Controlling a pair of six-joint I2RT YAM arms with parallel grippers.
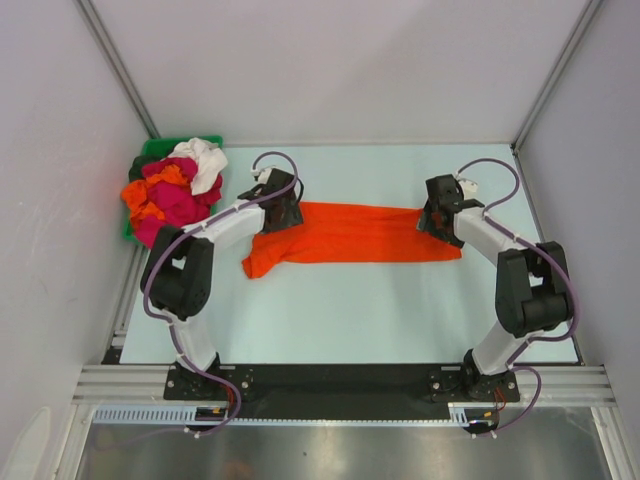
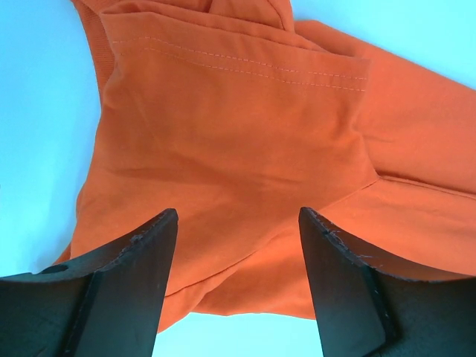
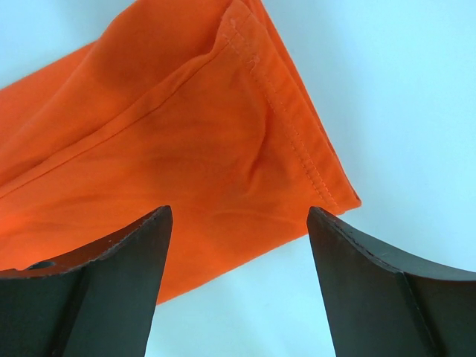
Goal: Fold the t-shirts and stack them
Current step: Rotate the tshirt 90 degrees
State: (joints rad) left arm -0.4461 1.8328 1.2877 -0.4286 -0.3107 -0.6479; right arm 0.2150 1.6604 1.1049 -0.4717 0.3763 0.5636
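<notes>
I need to lower my right gripper next onto the t-shirt just inside the hem [image 1: 438, 249] [image 3: 242, 195], because this end of the folded orange t-shirt lies flat below its open fingers.
An orange t-shirt [image 1: 350, 233] lies folded into a long strip across the middle of the table. My left gripper [image 1: 283, 215] hovers over its left end, jaws open, with the cloth [image 2: 230, 141] flat below and nothing between the fingers [image 2: 141, 253]. Over the strip's right end my right gripper [image 1: 437, 218] is open too; the hemmed corner [image 3: 223, 149] of the shirt lies on the table under it, apart from the fingers [image 3: 349, 253]. More t-shirts [image 1: 172, 192] in magenta, orange and white are heaped at the far left.
The heap of shirts fills a green plastic bin [image 1: 155, 152] at the table's far left corner. Pale walls and metal frame posts [image 1: 118, 68] close in the table on three sides. A black strip [image 1: 330, 378] runs along the near edge between the arm bases.
</notes>
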